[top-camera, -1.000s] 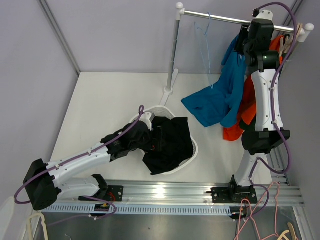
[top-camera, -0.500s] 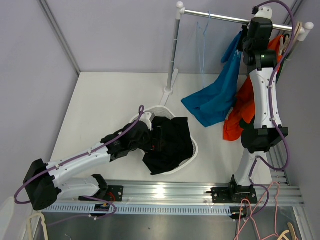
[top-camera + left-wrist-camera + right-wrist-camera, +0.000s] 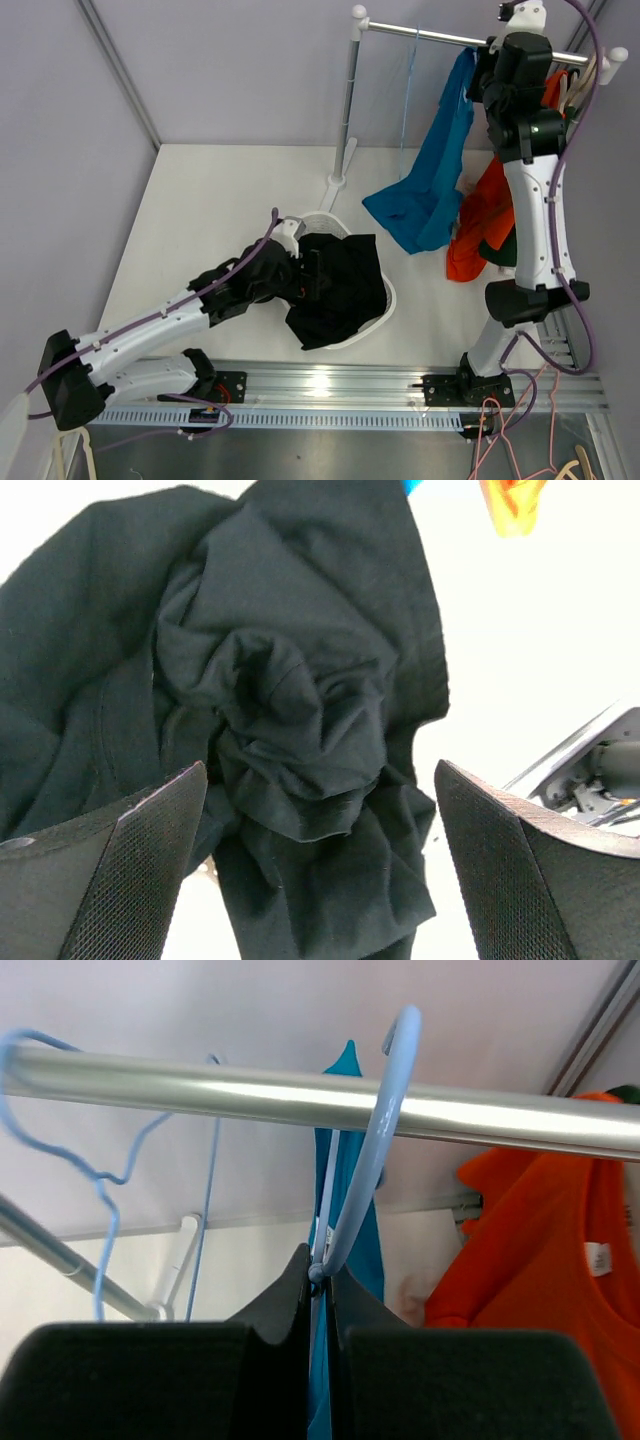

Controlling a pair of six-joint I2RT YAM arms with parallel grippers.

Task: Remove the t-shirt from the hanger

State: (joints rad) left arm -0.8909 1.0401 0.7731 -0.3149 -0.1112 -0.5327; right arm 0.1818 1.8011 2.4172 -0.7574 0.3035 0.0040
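My left gripper needs to swing to the right in the top view next and turn onto the blue shirt's lower edge, because I am holding only the hanger's neck.
A blue t-shirt [image 3: 432, 170] hangs from a pale blue hanger [image 3: 375, 1160] whose hook curves over the metal rail [image 3: 200, 1090]. My right gripper [image 3: 320, 1265] is shut on the hanger's neck just below the hook, and blue cloth shows behind the fingers. From above, the right gripper [image 3: 492, 62] sits up at the rail [image 3: 440, 37], beside the top of the shirt. The shirt's lower end rests on the table. Over a crumpled black garment [image 3: 290, 690] my left gripper [image 3: 320, 780] stands wide open, holding nothing.
The black garment [image 3: 335, 290] fills a white basket [image 3: 387, 300] at the table's middle. An orange shirt [image 3: 480, 225] hangs right of the blue one. An empty blue wire hanger [image 3: 410, 70] hangs on the rail further left. The rack's post [image 3: 348, 100] rises at the back.
My right gripper has stayed up at the rail, shut on the hanger's neck. The blue t-shirt now hangs straighter and higher. The left arm has shifted slightly.
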